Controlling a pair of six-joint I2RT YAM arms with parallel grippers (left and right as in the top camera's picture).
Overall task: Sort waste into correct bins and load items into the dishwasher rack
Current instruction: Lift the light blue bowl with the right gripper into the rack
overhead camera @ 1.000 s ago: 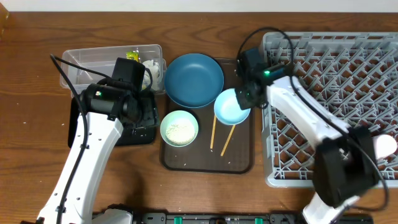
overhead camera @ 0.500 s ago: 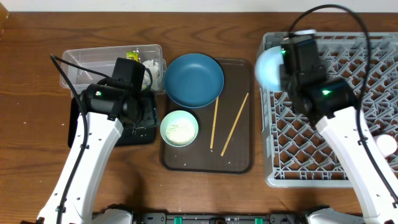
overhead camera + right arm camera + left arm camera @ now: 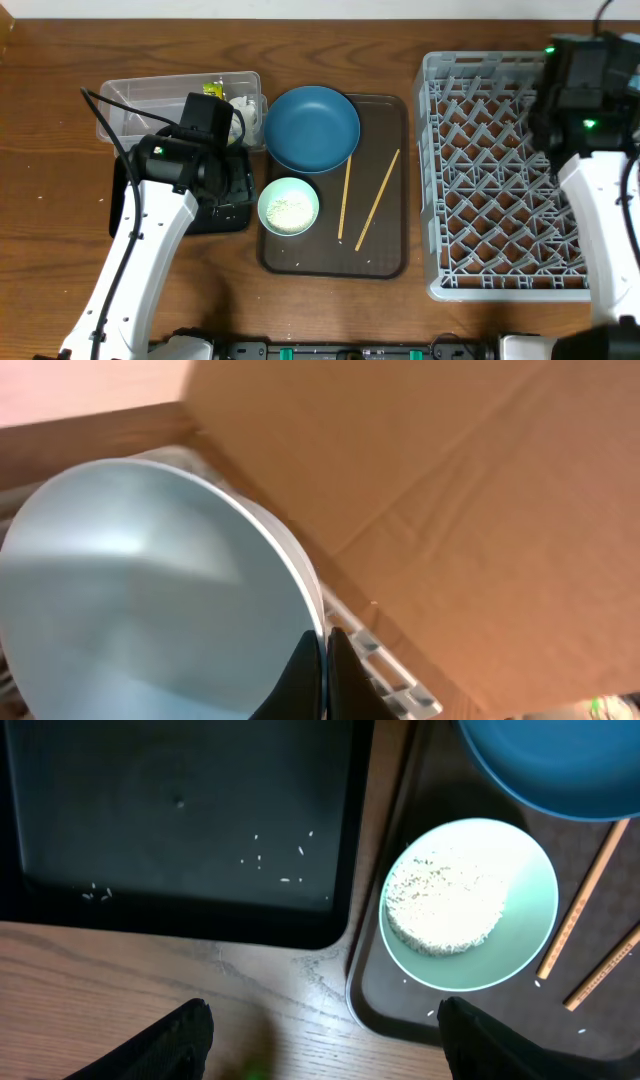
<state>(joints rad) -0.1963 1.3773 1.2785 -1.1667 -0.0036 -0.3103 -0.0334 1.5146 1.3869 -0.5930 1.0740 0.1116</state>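
My right gripper lowers the tilted light-blue bowl just inside the rack's edge by the cardboard (image 3: 378,658) next and lets go of the bowl's rim there, as that rack edge lies below the gripper.
My right gripper (image 3: 322,640) is shut on the rim of the light-blue bowl (image 3: 150,590) and holds it tilted over the grey dishwasher rack (image 3: 500,200) at its far right corner. The bowl is almost wholly past the right edge of the overhead view. My left gripper (image 3: 330,1045) is open and empty, above the black tray's (image 3: 180,820) front edge, with the pale-green bowl (image 3: 400,945) of rice (image 3: 445,900) to its right. The dark-blue bowl (image 3: 312,128) and two chopsticks (image 3: 360,200) lie on the brown serving tray (image 3: 385,262). The pink cup is out of view.
The clear tub (image 3: 150,100) at the back left holds the yellow-green wrapper (image 3: 213,89) and the white tissue (image 3: 245,108). A few rice grains (image 3: 280,860) lie in the black tray. A brown cardboard surface (image 3: 450,510) stands beyond the rack.
My right arm has carried the light-blue bowl from the brown tray to the right, across the rack to its far right corner. The left arm has not moved.
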